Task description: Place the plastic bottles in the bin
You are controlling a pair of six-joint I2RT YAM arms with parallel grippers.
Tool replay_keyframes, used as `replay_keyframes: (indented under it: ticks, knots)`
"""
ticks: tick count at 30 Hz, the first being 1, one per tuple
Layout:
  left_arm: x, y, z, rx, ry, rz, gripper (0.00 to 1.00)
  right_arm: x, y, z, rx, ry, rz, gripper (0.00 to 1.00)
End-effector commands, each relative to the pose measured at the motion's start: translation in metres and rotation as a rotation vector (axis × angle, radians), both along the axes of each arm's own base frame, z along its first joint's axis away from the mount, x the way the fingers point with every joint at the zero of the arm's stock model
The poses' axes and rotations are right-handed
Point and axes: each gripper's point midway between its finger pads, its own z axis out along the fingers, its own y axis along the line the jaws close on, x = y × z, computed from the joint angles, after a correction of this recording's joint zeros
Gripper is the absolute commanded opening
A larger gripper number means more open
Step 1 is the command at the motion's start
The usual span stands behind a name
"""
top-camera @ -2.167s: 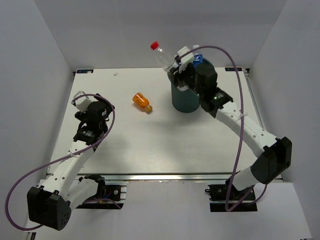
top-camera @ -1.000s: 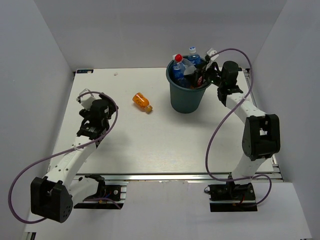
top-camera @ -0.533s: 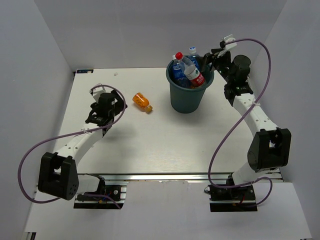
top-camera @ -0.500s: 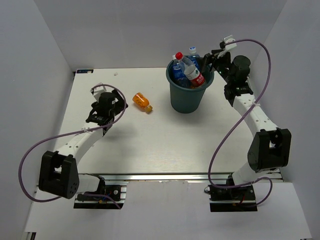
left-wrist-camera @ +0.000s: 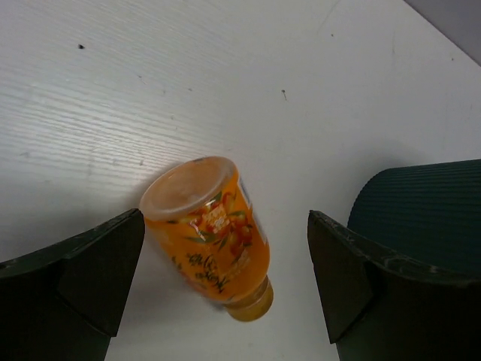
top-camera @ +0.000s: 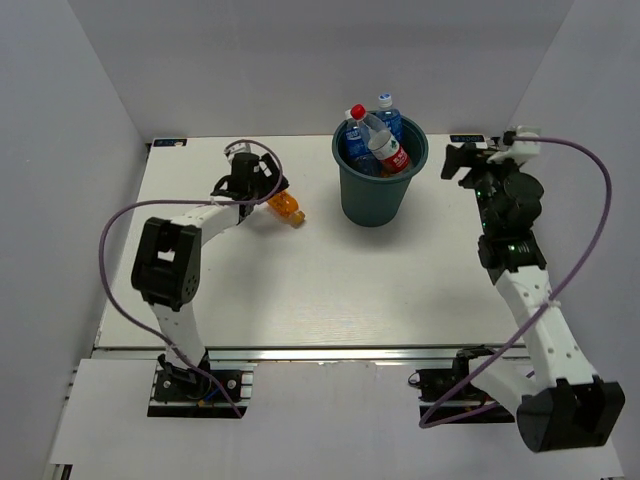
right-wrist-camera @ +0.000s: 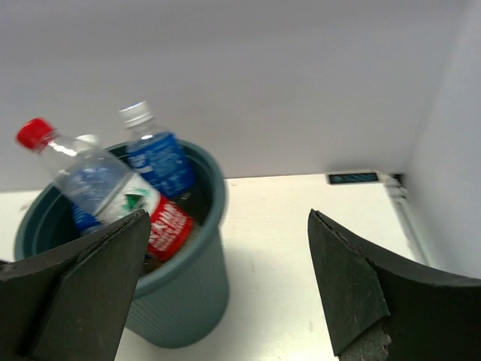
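I will move my left gripper toward the bin (top-camera: pixel 377 200) and lower it around the bottle's base end next, because the orange-filled bottle is still below its fingers.
One orange-filled plastic bottle (top-camera: pixel 285 205) lies on its side on the white table, left of the bin (top-camera: pixel 377 200). My left gripper (top-camera: pixel 262 186) is open just over its base end. In the left wrist view the bottle (left-wrist-camera: pixel 214 244) shows between the spread fingers (left-wrist-camera: pixel 98 263), untouched. The dark teal bin (right-wrist-camera: pixel 180 301) holds several bottles, among them a red-capped, red-labelled one (top-camera: pixel 376 140) and a blue-labelled one (right-wrist-camera: pixel 158 159) sticking up above the rim. My right gripper (top-camera: pixel 457 162) hangs open and empty to the right of the bin.
White walls enclose the table on the left, back and right. The bin (left-wrist-camera: pixel 428 207) stands close to the right of the orange bottle. A small dark plate (right-wrist-camera: pixel 353 178) lies at the table's far right edge. Purple cables loop off both arms.
My left arm has swung far and right across the table to the orange bottle. My right gripper has pulled away rightward from the bin, leaving the red-labelled bottle inside.
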Motion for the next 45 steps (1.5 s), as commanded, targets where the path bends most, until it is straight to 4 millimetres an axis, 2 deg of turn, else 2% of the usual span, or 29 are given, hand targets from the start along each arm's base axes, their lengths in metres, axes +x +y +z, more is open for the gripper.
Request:
replay_keyframes:
  ticks: [1,2,4,5,9,13,15,16,18,19,21,22,25,27,28,29,31,32,33,35,38,41,42,44,45]
  knots:
    - [0.016,-0.028,0.007,-0.067,-0.016,-0.067,0.98,-0.018,-0.041,-0.013,0.05,0.032,-0.2,0.89]
    - [0.018,-0.032,-0.009,-0.068,0.013,-0.076,0.98,-0.026,-0.046,-0.012,0.056,0.023,-0.215,0.89]
    - [0.025,-0.04,-0.012,-0.06,0.021,-0.078,0.98,-0.033,-0.048,-0.013,0.066,0.024,-0.223,0.89]
    - [0.027,-0.042,-0.026,-0.044,0.046,-0.076,0.98,-0.038,-0.05,-0.014,0.066,0.031,-0.227,0.89]
    - [0.02,-0.042,-0.051,0.024,0.117,-0.048,0.98,-0.046,-0.055,-0.015,0.075,0.026,-0.248,0.89]
    - [0.015,-0.049,-0.065,0.05,0.138,-0.076,0.96,-0.048,-0.056,-0.02,0.08,0.027,-0.254,0.9]
    - [0.011,-0.054,-0.069,0.063,0.147,-0.1,0.89,-0.048,-0.056,-0.023,0.08,0.035,-0.254,0.89]
    - [0.008,-0.057,-0.072,0.066,0.159,-0.109,0.78,-0.048,-0.056,-0.026,0.082,0.04,-0.255,0.89]
    - [0.002,-0.058,-0.072,0.063,0.167,-0.121,0.66,-0.048,-0.056,-0.029,0.088,0.046,-0.255,0.89]
    - [0.002,-0.06,-0.063,0.049,0.147,-0.125,0.54,-0.049,-0.055,-0.032,0.09,0.053,-0.251,0.89]
    - [-0.001,-0.06,-0.053,0.036,0.131,-0.13,0.44,-0.051,-0.055,-0.033,0.101,0.051,-0.252,0.89]
    - [0.0,-0.062,-0.032,0.019,0.089,-0.135,0.4,-0.053,-0.058,-0.035,0.108,0.055,-0.268,0.89]
    - [0.001,-0.069,0.013,-0.025,-0.006,-0.17,0.3,-0.06,-0.063,-0.045,0.144,0.06,-0.294,0.89]
    - [0.003,-0.077,0.078,-0.077,-0.161,-0.213,0.27,-0.065,-0.062,-0.055,0.161,0.067,-0.288,0.89]
    - [0.0,-0.084,0.103,-0.103,-0.219,-0.246,0.27,-0.068,-0.06,-0.055,0.164,0.058,-0.277,0.89]
    - [-0.01,-0.096,0.14,-0.122,-0.308,-0.295,0.27,-0.069,-0.059,-0.062,0.165,0.066,-0.271,0.89]
    - [-0.014,-0.11,0.197,-0.13,-0.448,-0.324,0.27,-0.072,-0.057,-0.064,0.165,0.062,-0.26,0.89]
    - [-0.024,-0.125,0.217,-0.102,-0.502,-0.362,0.27,-0.073,-0.058,-0.066,0.163,0.064,-0.262,0.89]
    - [-0.023,-0.123,0.231,-0.082,-0.528,-0.325,0.27,-0.074,-0.06,-0.066,0.159,0.065,-0.27,0.89]
    - [-0.028,-0.133,0.265,-0.105,-0.603,-0.336,0.27,-0.076,-0.061,-0.069,0.161,0.072,-0.276,0.89]
    - [-0.03,-0.141,0.295,-0.194,-0.669,-0.334,0.27,-0.077,-0.062,-0.07,0.154,0.074,-0.28,0.89]
    - [-0.027,-0.16,0.302,-0.232,-0.704,-0.337,0.24,-0.079,-0.064,-0.071,0.153,0.069,-0.289,0.89]
    - [-0.019,-0.17,0.29,-0.222,-0.696,-0.334,0.24,-0.079,-0.063,-0.069,0.152,0.062,-0.287,0.89]
    - [-0.014,-0.186,0.284,-0.198,-0.704,-0.331,0.24,-0.08,-0.065,-0.069,0.138,0.058,-0.294,0.89]
    - [-0.009,-0.191,0.293,-0.198,-0.718,-0.323,0.24,-0.081,-0.068,-0.069,0.134,0.058,-0.307,0.89]
